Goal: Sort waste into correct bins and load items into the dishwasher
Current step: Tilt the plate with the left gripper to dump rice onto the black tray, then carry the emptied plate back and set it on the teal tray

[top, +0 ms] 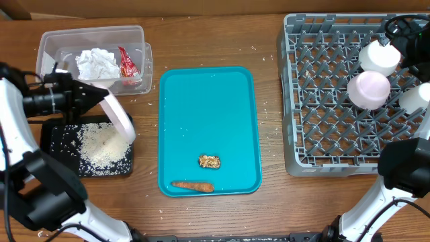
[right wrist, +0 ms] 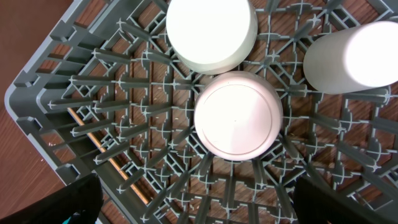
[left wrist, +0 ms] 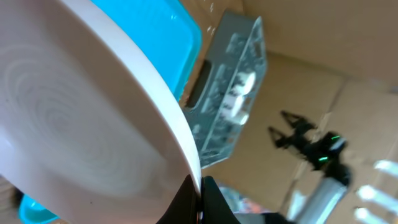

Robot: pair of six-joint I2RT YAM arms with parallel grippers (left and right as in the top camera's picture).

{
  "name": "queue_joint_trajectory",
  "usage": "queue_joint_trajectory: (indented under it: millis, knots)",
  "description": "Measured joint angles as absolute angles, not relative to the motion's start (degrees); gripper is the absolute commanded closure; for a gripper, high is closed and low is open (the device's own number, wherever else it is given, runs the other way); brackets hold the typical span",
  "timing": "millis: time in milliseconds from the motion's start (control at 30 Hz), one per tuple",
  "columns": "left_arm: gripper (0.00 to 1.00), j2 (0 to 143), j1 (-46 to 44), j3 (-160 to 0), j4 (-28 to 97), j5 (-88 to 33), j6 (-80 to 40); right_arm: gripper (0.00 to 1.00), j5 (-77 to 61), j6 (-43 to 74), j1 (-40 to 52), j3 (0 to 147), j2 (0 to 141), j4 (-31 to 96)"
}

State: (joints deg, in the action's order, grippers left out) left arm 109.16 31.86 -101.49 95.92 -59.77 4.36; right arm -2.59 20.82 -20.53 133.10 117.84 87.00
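Note:
I will swing my left gripper across, lower the tilted plate and then let it go, because the teal tray's bare middle [top: 204, 115] is below the gripper, to its right in the overhead view.
My left gripper [top: 101, 98] [left wrist: 200, 198] is shut on the rim of the large white plate [top: 119, 115] [left wrist: 74, 112], holding it tilted on edge over the black tray [top: 52, 134]. White rice crumbs [top: 104, 148] lie piled in that tray. The clear tub [top: 50, 47] holds a crumpled napkin [top: 96, 64] and a red wrapper [top: 127, 64]. A brown chunk [top: 209, 161] and a carrot piece [top: 193, 186] lie on the teal tray [top: 208, 107]. My right gripper [right wrist: 199, 205] hangs open above the grey dish rack [top: 316, 101] [right wrist: 124, 124], over an upturned pink bowl [right wrist: 237, 114] [top: 368, 89].
A white bowl [right wrist: 211, 31] [top: 379, 57] and a white cup [right wrist: 351, 56] [top: 416, 97] also stand upside down in the rack. Stray rice crumbs dot the wooden table [top: 144, 202] around the trays. The teal tray [left wrist: 168, 37] and rack [left wrist: 230, 93] show behind the plate.

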Motion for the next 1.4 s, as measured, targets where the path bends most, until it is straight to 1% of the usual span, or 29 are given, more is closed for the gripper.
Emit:
queue_joint_trajectory:
  millis: [200,300,500,733,833,967,1233,1400]
  knots:
    - [0.96,106.37,25.1,-101.49,91.74,-50.92,-0.45,0.0,-2.59,20.82,-20.53,133.1,117.84,87.02]
    - [0.96,106.17,19.25,-101.49,88.9,-47.46,-2.59,0.0,-2.59,20.82,-20.53,133.1,117.84,87.02]
    - [0.96,106.17,4.1,-101.49,83.72,-39.0,-8.12,0.0,-2.59,20.82,-20.53,133.1,117.84,87.02]
    - [0.96,106.17,-8.82,-101.47,77.12,-33.85,-11.03,0.0,-2.59,20.84,-20.53,133.1,117.84,87.0]
    - [0.96,106.17,-13.37,-101.45,72.12,-30.3,-11.53,0.0,-2.59,20.82,-20.53,133.1,117.84,87.05]
    - [0.96,106.17,-19.75,-101.43,65.98,-20.49,-11.92,0.0,-2.59,20.86,-20.53,133.1,117.84,87.0]
    - [0.96,106.17,-30.28,-101.38,61.78,-5.04,-11.92,0.0,-2.61,20.84,-20.53,133.1,117.84,87.0]
    - [0.95,107.02,-34.11,-101.36,60.99,-0.32,-11.9,0.0,-2.59,20.86,-20.53,133.1,117.84,87.02]
